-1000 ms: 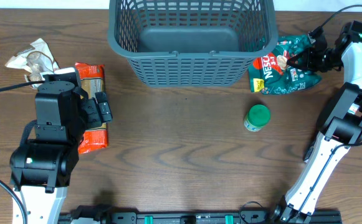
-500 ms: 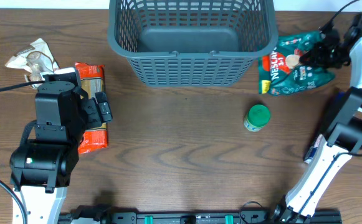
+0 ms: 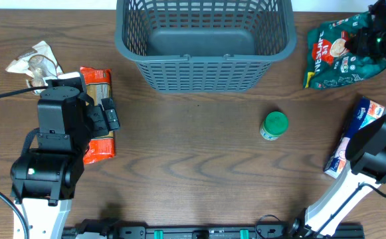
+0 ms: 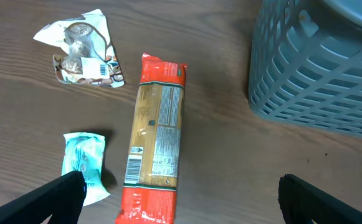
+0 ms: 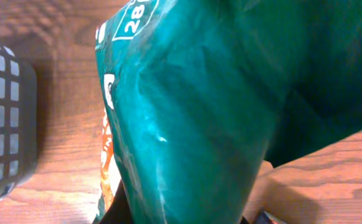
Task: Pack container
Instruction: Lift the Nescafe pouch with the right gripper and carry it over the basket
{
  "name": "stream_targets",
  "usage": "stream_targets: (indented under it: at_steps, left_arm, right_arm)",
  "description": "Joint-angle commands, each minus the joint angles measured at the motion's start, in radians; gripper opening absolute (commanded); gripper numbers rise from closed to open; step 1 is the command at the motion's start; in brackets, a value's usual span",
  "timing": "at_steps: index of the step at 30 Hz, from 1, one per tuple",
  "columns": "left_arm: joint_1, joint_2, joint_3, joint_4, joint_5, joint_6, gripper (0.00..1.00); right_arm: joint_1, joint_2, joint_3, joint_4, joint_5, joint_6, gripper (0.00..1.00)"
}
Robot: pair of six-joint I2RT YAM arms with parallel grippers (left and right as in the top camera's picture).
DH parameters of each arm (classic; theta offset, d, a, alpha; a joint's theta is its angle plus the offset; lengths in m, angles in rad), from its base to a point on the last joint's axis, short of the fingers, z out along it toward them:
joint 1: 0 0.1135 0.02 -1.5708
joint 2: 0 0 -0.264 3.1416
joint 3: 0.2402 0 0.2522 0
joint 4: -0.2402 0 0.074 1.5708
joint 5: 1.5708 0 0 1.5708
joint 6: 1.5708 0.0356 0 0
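I need my right gripper to lift the Nescafe bag (image 3: 339, 53) over the empty container's rim, then lower it into the container's end nearest the jar.
The dark grey slatted container (image 3: 206, 63) stands at the back middle, empty; its wall shows in the left wrist view (image 4: 318, 74) and at the edge of the right wrist view (image 5: 3, 118). My right gripper (image 3: 372, 36) is shut on the green Nescafe bag (image 3: 339, 53) and holds it up at the far right, right of the container; the bag fills the right wrist view (image 5: 199, 112). My left gripper (image 3: 103, 116) is open over the orange pasta packet (image 3: 98, 143), which also shows in the left wrist view (image 4: 157, 155).
A green-lidded jar (image 3: 274, 125) stands in front of the container's right corner. A blue box (image 3: 352, 136) lies at the right edge. A white printed packet (image 3: 36, 61) lies at the far left, and a light blue packet (image 4: 84, 165) lies beside the pasta.
My right gripper has lifted the green bag and carried it right and towards the back, uncovering the blue box. The left arm has not moved.
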Motion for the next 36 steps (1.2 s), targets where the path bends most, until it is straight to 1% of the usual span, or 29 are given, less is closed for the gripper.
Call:
stream_targets:
  at_steps: [1,6,11,14,18,23,28,34,36]
  left_arm:
    - [0.005,0.003,0.021,-0.002,-0.008,0.006,0.99]
    - [0.005,0.003,0.021,-0.002,-0.008,0.006,0.99]
    - [0.004,0.003,0.021,-0.002,-0.008,0.029,0.99]
    - [0.005,0.003,0.021,-0.002,-0.008,0.029,0.99]
    - [0.005,0.003,0.021,-0.002,-0.008,0.029,0.99]
    - [0.005,0.003,0.021,-0.002,-0.008,0.029,0.99]
    - [0.004,0.003,0.021,-0.002,-0.008,0.029,0.99]
    - [0.004,0.003,0.021,-0.002,-0.008,0.029,0.99]
    - [0.004,0.003,0.021,-0.003,-0.008,0.029,0.98]
  right_arm:
    - [0.002,-0.106,0.01,0.033,-0.008,0.056,0.01]
    - [0.011,-0.23,0.011,0.13,0.006,0.133,0.01]
    - [0.063,-0.378,0.01,0.269,0.006,0.14,0.01]
    - [0.13,-0.456,0.01,0.361,0.006,0.105,0.01]
    - [0.243,-0.502,0.01,0.44,0.005,0.03,0.01]
    - [0.394,-0.489,0.01,0.457,-0.048,-0.086,0.01]
    - [0.535,-0.422,0.01,0.452,-0.068,-0.222,0.01]
    - [0.615,-0.261,0.01,0.404,-0.069,-0.375,0.01]
    - [0.626,-0.201,0.01,0.393,-0.074,-0.377,0.01]
